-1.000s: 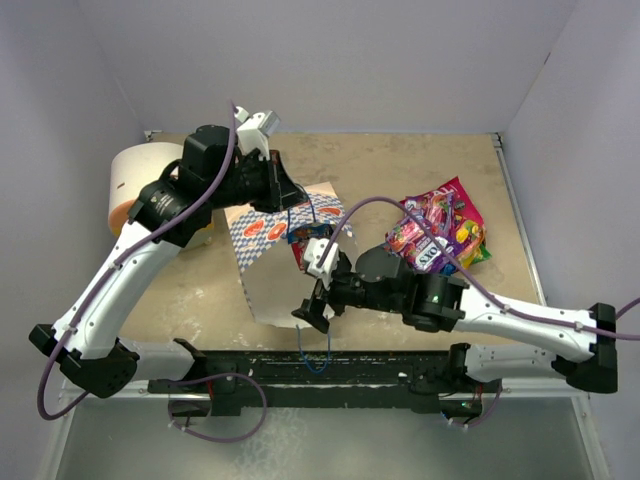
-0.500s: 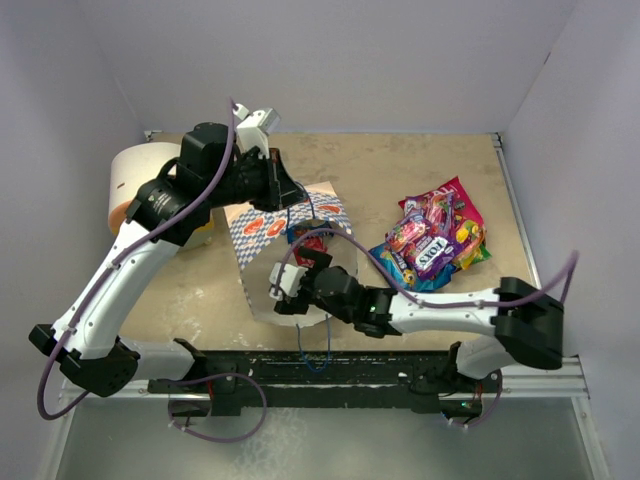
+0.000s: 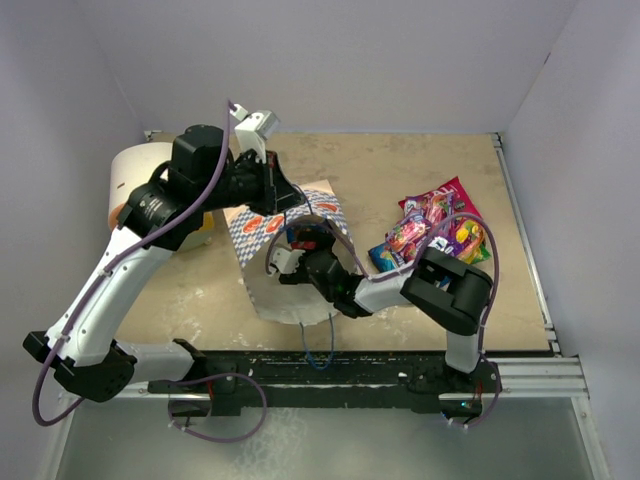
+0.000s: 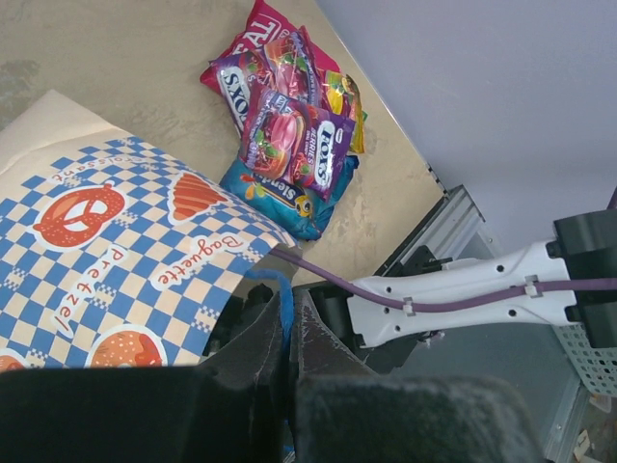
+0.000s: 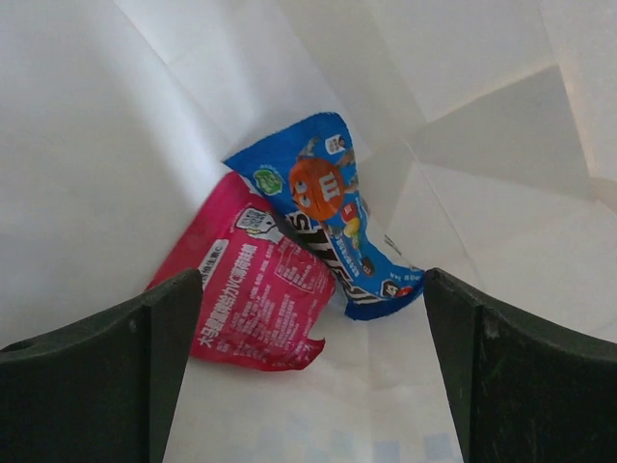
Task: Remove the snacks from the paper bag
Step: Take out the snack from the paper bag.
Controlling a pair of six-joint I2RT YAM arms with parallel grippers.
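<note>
My right gripper is going to push away from my base first, deeper into the bag, so that its fingers straddle the blue packet's edge (image 5: 335, 239).
The blue-and-white checkered paper bag (image 3: 262, 228) lies on its side, its cream mouth facing the near edge. My left gripper (image 3: 283, 197) is shut on its blue cord handle (image 4: 281, 307) and holds the top panel (image 4: 106, 251) up. My right gripper (image 3: 292, 260) is open inside the bag. In the right wrist view the open gripper (image 5: 308, 386) faces two snacks on the bag floor: a pink-red packet (image 5: 255, 289) and a blue packet (image 5: 333, 217) overlapping it, neither touched. Several snacks (image 3: 435, 235) lie piled on the table to the right, also in the left wrist view (image 4: 289, 125).
A white-and-orange cylinder (image 3: 130, 185) stands at the back left beside my left arm, with a small yellow thing (image 3: 203, 235) next to it. Grey walls close in the table on three sides. A black rail (image 3: 320, 370) runs along the near edge.
My right arm has reached down and pushed its gripper into the bag's mouth. My left gripper keeps hold of the handle, shifted slightly left.
</note>
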